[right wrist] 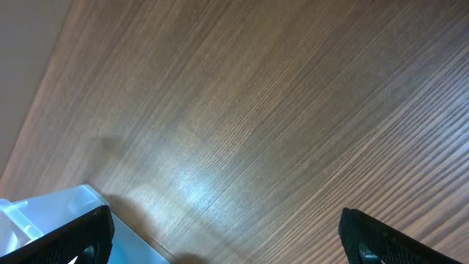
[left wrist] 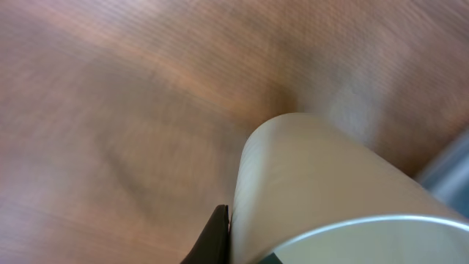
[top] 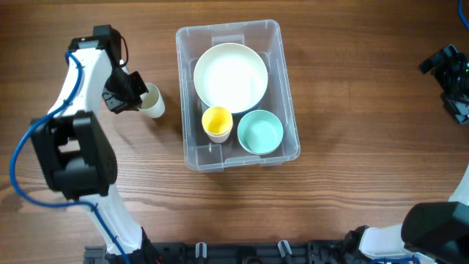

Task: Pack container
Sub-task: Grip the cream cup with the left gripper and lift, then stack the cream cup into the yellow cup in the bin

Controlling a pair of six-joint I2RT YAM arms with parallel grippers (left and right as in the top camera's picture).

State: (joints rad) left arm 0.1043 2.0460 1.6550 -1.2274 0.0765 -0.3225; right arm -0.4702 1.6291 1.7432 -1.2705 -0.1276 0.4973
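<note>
The yellow cup stands open inside the container. My left gripper should lift the cream cup over the container's side and then lower it into the yellow cup.
The clear plastic container [top: 236,150] stands at the table's middle. It holds a large white bowl [top: 230,77], a yellow cup [top: 217,122] and a teal bowl [top: 260,132]. My left gripper [top: 139,99] is shut on a cream cup [top: 152,102] left of the container; the cup fills the lower right of the left wrist view [left wrist: 330,191], with one dark finger against its side. My right gripper [top: 456,86] is open and empty at the far right edge; its fingertips [right wrist: 227,235] stand wide apart over bare wood. A corner of the container [right wrist: 44,213] shows at the lower left of the right wrist view.
The wooden table [top: 352,198] lies on all sides of the container. The arm bases and a black rail [top: 242,253] run along the front edge.
</note>
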